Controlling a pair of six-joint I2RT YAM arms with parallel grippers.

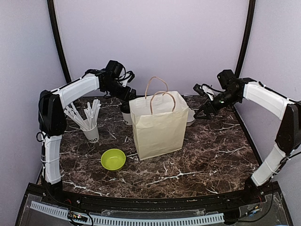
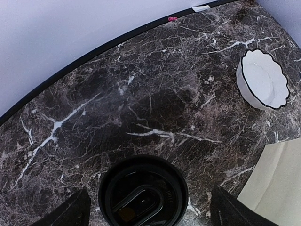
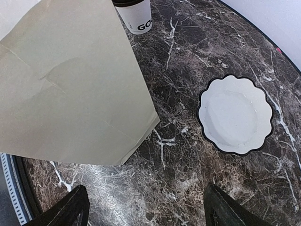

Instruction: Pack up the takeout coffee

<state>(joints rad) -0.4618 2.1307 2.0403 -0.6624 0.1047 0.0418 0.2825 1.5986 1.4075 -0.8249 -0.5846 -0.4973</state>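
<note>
Next I will move my left gripper down around the cup's black lid (image 1: 125,108) (image 2: 143,192) and close its spread fingers there, since the lid lies below the gripper, between both fingertips.
One takeout coffee cup (image 1: 125,113), white with a black lid, stands on the marble table just left of and behind the paper bag (image 1: 159,125). My left gripper (image 1: 128,95) hovers right above it. In the left wrist view the black lid (image 2: 143,193) sits between the two fingers (image 2: 66,212), which stand wide apart without touching it. The cup's lettered base (image 3: 136,16) shows past the bag (image 3: 70,80) in the right wrist view. My right gripper (image 1: 202,113) hangs open and empty over bare table (image 3: 178,188) to the right of the bag.
A white scalloped dish (image 3: 235,115) with a dark rim lies behind the bag's right side, also in the left wrist view as the dish (image 2: 262,80). A white cup full of straws (image 1: 91,131) and a lime-green bowl (image 1: 113,159) stand front left. The bag is upright, handles up.
</note>
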